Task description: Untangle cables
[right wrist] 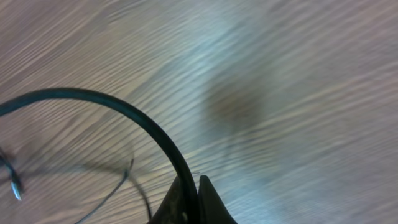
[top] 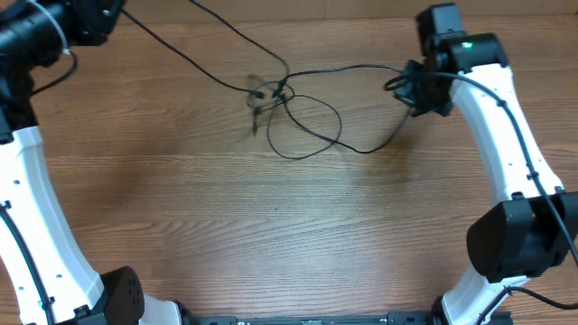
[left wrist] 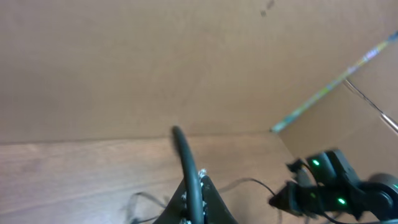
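My right gripper goes to the right in the overhead view next and releases the cable over bare wood, since the held cable still runs into the knot (top: 274,90).
Thin black cables lie across the far half of the wooden table, tangled in a knot (top: 274,90) with a loose loop (top: 312,126) in front of it. My left gripper (top: 108,18) is at the far left corner, shut on a cable (left wrist: 185,165) that runs down to the knot. My right gripper (top: 413,92) is at the far right, shut on a cable (right wrist: 127,111) that arcs left toward the knot. The shut fingers show in the left wrist view (left wrist: 194,198) and in the right wrist view (right wrist: 191,198). A small plug (right wrist: 15,186) shows at the left edge.
The table (top: 271,226) is bare wood in front. A brown cardboard wall (left wrist: 155,62) stands behind the table. My right arm (left wrist: 336,186), with green lights, shows in the left wrist view. Thicker arm cables run along both white arms.
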